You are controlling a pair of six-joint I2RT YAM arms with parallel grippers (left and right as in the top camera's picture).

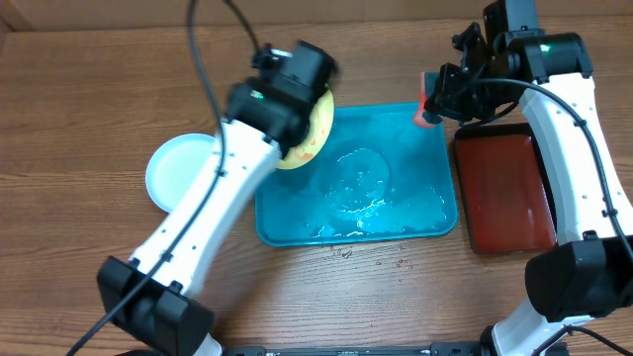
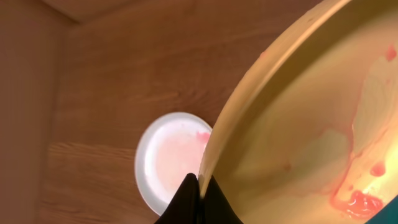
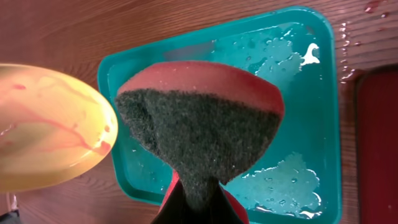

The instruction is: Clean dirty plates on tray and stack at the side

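The left gripper moves to the left in the overhead view and down next, and releases the yellow plate onto the light cyan plate, which lies beside the tray.
My left gripper is shut on the rim of a pale yellow plate smeared with red sauce and holds it tilted above the left end of the teal tray. The plate fills the left wrist view and shows in the right wrist view. My right gripper is shut on a red sponge with a dark scouring face, held over the tray's far right corner. A light cyan plate lies on the table left of the tray, also in the left wrist view. A third plate is not in view.
The tray holds water puddles and droplets. A dark red-brown tray lies right of it. Water drops spot the wood in front of the teal tray.
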